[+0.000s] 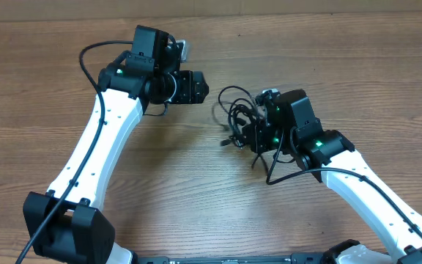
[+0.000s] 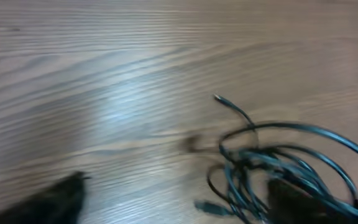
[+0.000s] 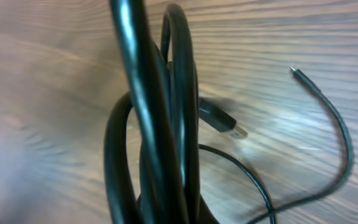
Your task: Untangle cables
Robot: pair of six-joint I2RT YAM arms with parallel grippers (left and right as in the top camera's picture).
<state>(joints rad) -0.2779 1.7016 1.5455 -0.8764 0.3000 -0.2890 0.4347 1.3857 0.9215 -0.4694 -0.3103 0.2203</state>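
Observation:
The part of the table with bare wood between the arms is clear, so my right gripper will pull the bundle back a little next and let go of the cables over it.
The cables point(image 1: 234, 116) are thin black cords tangled in a small bundle held above the wooden table, just right of centre. My right gripper point(image 1: 250, 133) is shut on the cables at the bundle's right side. In the right wrist view the black loops point(image 3: 166, 124) rise right in front of the lens and hide the fingers. A plug point(image 3: 219, 119) and a free cord end point(image 3: 331, 118) lie beyond. My left gripper point(image 1: 201, 86) hangs left of the bundle, apart from it. In the blurred left wrist view its fingers point(image 2: 61, 200) stand wide open, with the cables point(image 2: 278, 158) by the right finger.
The wooden table point(image 1: 174, 169) stretches all around the bundle. Both white arms come in from the front edge, and each carries its own thicker black wire point(image 1: 86, 59).

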